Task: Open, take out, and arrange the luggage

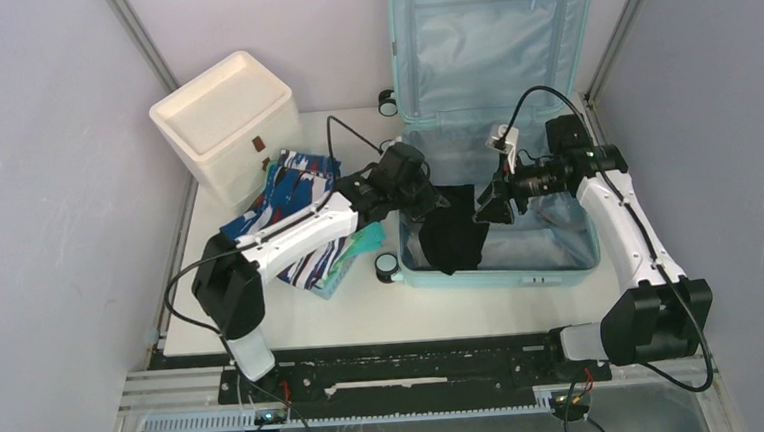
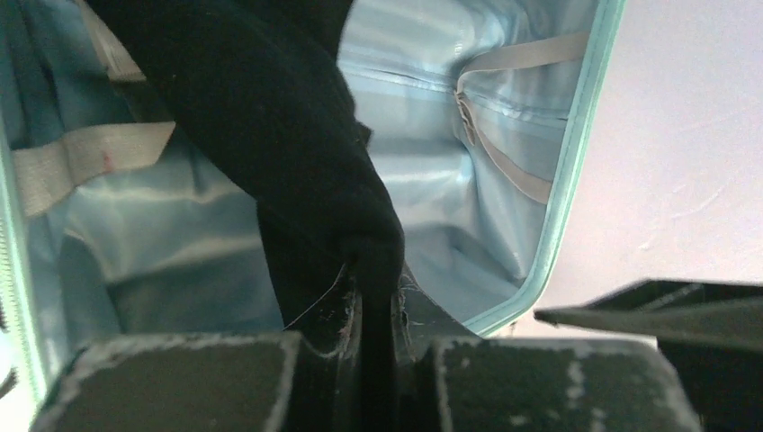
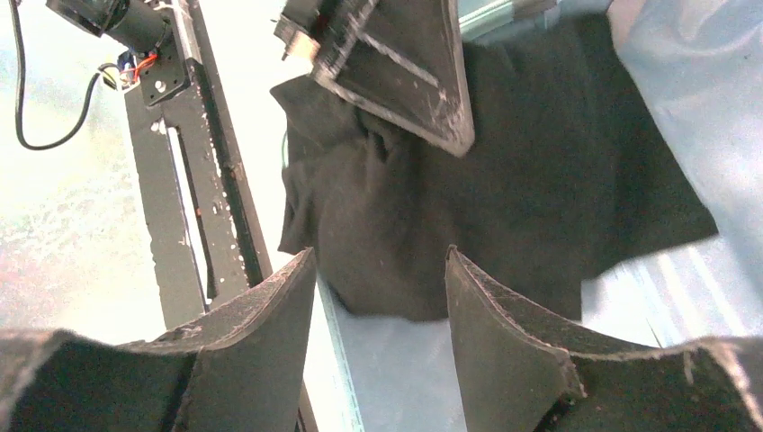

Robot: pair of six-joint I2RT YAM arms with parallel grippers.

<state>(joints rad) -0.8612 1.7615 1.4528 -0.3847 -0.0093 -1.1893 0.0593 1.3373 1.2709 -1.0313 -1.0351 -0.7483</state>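
Observation:
Next I need to lift the garment in my left gripper across the rim of the luggage and release it where the patterned clothes already outside lie, left of my gripper in the top view.
The light-blue luggage (image 1: 561, 257) lies open on the table, its lid (image 1: 487, 39) standing up against the back wall. A black garment (image 1: 451, 237) hangs over the left part of its base. My left gripper (image 1: 435, 205) is shut on an upper fold of this garment; in the left wrist view the black cloth (image 2: 270, 117) is pinched between the jaws (image 2: 376, 270), with the pale lining (image 2: 432, 171) behind. My right gripper (image 1: 486, 210) hovers just right of it. Its fingers (image 3: 378, 261) stand open and empty above the garment (image 3: 540, 180).
A white drawer unit (image 1: 224, 120) stands at the back left. Folded blue-and-white patterned clothes (image 1: 292, 196) and a teal item (image 1: 360, 245) lie left of the luggage, under the left arm. A suitcase wheel (image 1: 387, 266) sticks out at the near left corner. Grey walls close both sides.

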